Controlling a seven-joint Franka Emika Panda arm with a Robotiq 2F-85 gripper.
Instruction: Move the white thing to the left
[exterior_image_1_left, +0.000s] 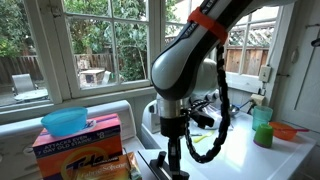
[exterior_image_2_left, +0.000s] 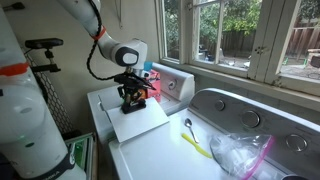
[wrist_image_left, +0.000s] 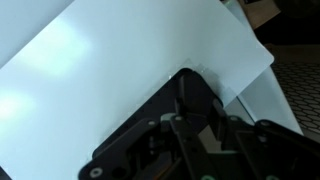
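My gripper lowers the sheet's black end down onto the washer top next and releases it there, because that end is still held raised above the washer top.
The white thing is a flat white sheet tilted up off the washer top. It fills most of the wrist view, with its corner at the upper right. My gripper points straight down at the sheet's far edge. In the wrist view the fingers sit close together right at that edge and appear shut on it. In an exterior view the gripper is low behind the arm's black cable.
A Tide box carries a blue bowl. A green cup and an orange scoop stand near the window. A metal spoon, a yellow utensil and a clear plastic bag lie on the neighbouring machine.
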